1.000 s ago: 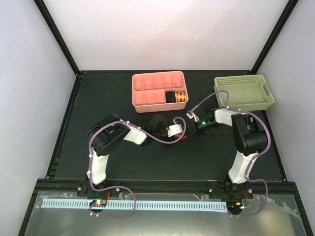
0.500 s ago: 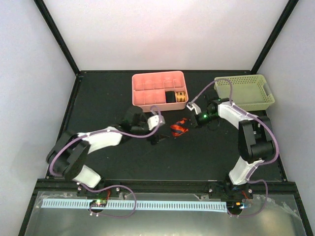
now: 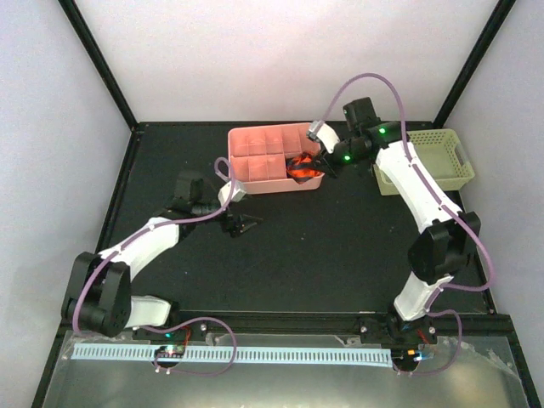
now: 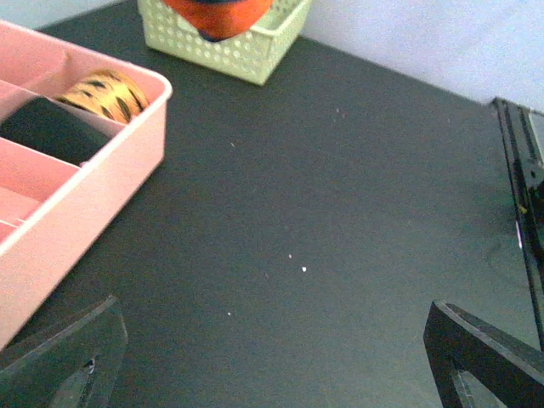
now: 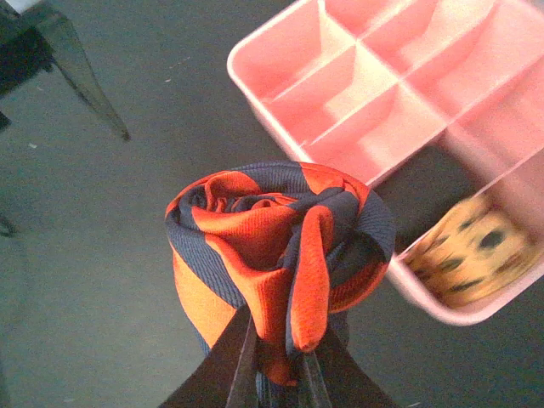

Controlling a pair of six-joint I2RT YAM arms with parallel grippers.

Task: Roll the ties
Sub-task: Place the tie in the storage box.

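I will next move my right gripper to the left in the top view, over the section of the tray beside the black roll. I will then go down and let go, because that section is empty.
The orange-red tie with navy stripes is rolled into a loose coil and pinched in my right gripper, which is shut on its lower edge. In the top view the tie hangs over the front right part of the pink tray, with the right gripper beside it. My left gripper is open and empty, low over the black table in front of the tray. In the left wrist view its fingers stand wide apart and the tie shows at the top edge.
The pink tray has several compartments; one holds a yellow-and-black patterned roll, one a black roll. A pale green basket stands at the back right. Black frame rails edge the table.
My right gripper has lifted the rolled tie off the table and carried it back to the pink tray's front right corner. My left arm has drawn back to the left, its gripper open.
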